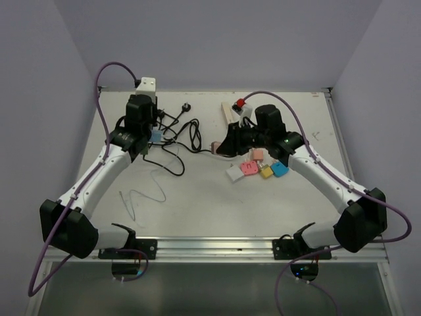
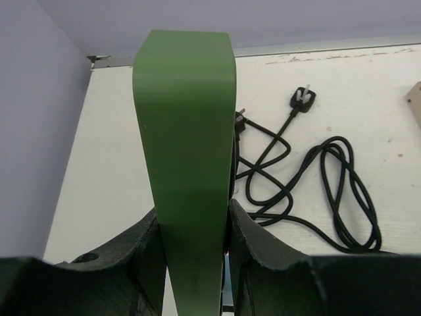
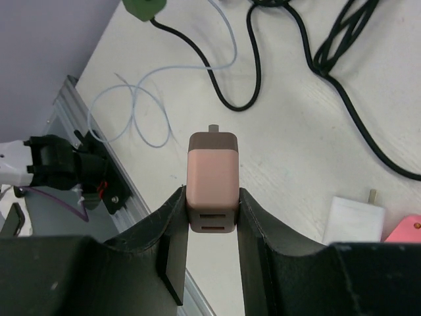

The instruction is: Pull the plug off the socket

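Observation:
My right gripper lowers and draws back next, onto the bare table (image 1: 220,185) (image 3: 294,208) beside the white block, since the plug is apart from the socket.
The socket (image 2: 187,131) is a long dark green strip clamped between the fingers of my left gripper (image 2: 194,230), which is shut on its sides; its outlets face away from the left wrist camera. Its green end with a black cord shows at the top of the right wrist view (image 3: 145,8). The plug (image 3: 212,174) is a pink block with a brown tip and a prong. My right gripper (image 3: 212,210) is shut on it, above the table and apart from the socket. From above, my left gripper (image 1: 145,139) is at the back left and my right gripper (image 1: 255,151) at centre right.
Black cords (image 1: 191,135) with loose plugs coil between the arms. A thin pale cable (image 1: 148,187) loops at front left. Several coloured plugs (image 1: 263,170) lie below my right gripper. A beige strip (image 1: 230,112) sits at the back, and a white adapter (image 1: 146,84) beside the coloured plugs.

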{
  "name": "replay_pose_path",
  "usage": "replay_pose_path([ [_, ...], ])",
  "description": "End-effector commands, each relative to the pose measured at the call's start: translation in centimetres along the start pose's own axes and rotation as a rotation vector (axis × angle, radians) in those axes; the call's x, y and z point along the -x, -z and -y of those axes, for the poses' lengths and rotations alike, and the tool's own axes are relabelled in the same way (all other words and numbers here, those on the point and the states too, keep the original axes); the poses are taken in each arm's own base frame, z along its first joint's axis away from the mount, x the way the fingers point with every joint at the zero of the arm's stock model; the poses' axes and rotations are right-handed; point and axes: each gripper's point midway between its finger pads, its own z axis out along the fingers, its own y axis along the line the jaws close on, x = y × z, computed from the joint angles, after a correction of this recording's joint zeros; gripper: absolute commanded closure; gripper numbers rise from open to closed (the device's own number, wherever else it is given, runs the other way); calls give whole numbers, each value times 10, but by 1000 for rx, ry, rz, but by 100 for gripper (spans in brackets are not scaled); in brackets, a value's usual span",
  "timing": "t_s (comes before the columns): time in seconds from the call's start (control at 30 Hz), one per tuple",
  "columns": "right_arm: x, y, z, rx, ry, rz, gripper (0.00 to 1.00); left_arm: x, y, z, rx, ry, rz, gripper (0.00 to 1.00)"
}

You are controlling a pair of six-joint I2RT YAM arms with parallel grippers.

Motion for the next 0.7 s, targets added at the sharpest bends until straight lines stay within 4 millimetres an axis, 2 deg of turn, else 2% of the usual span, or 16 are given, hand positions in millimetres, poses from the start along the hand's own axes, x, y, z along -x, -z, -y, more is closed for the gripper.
replay_pose_path([
  [0.0,-28,-15,20,-15,-27,-60,100,49,18,14,-117,158,148,100],
  [0.07,-57,-27,34,-22,-82,-118,100,42,18,23,-157,186,137,100],
  [0.1,-61,-33,36,-9,-92,-120,100,42,19,29,-190,197,140,100],
  [0.17,-88,-44,47,-5,-139,-183,100,36,20,35,-220,216,130,100],
  [0.23,-103,-53,50,26,-170,-227,100,36,21,42,-257,237,131,100],
  [0.27,-120,-60,57,33,-201,-273,100,34,21,45,-270,238,129,100],
  [0.33,-129,-66,58,58,-225,-300,100,33,23,52,-308,249,129,100],
  [0.37,-140,-71,64,53,-245,-326,100,31,23,53,-316,252,125,100],
  [0.47,-149,-77,72,41,-262,-336,100,31,26,59,-351,261,128,100],
  [0.57,-159,-80,84,-12,-271,-349,89,28,26,62,-365,256,123,100],
  [0.6,-162,-79,87,-29,-273,-353,77,26,26,63,-371,256,120,100],
  [0.67,-163,-78,91,-55,-273,-356,66,24,27,64,-374,255,116,100],
])
